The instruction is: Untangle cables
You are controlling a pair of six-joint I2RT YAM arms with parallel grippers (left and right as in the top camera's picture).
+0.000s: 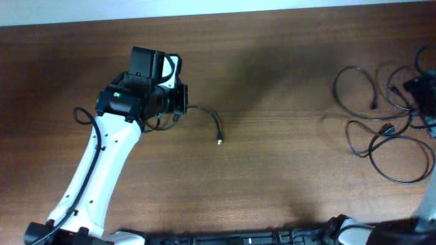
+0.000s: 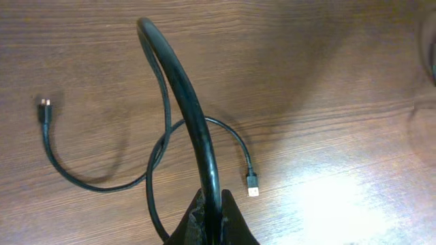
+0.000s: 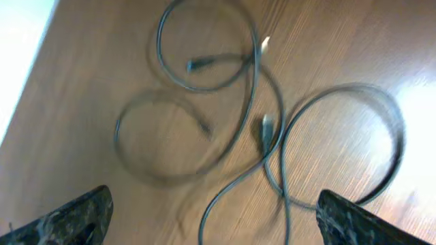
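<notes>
The left gripper should next carry the cable to the right in the overhead view, where the tabletop is bare, and let go of it short of the loops.
My left gripper (image 2: pixel 212 216) is shut on one black cable (image 2: pixel 178 88), which arches up out of the jaws. The rest of that cable lies in a loop on the wooden table, with plug ends at the left (image 2: pixel 45 109) and near the jaws (image 2: pixel 251 184). Overhead, the left gripper (image 1: pixel 178 102) is at the centre left and this cable (image 1: pixel 212 121) trails right from it. The other cables (image 1: pixel 381 122) lie in overlapping loops at the far right. My right gripper (image 3: pixel 214 224) is open above these loops (image 3: pixel 252 109) and touches none; overhead it (image 1: pixel 424 92) shows only at the right edge.
The wooden table (image 1: pixel 286 177) spans the view, and its far edge runs along the top. The left arm's white link (image 1: pixel 102 170) slants up from the bottom left. Dark arm bases sit along the bottom edge (image 1: pixel 272 238).
</notes>
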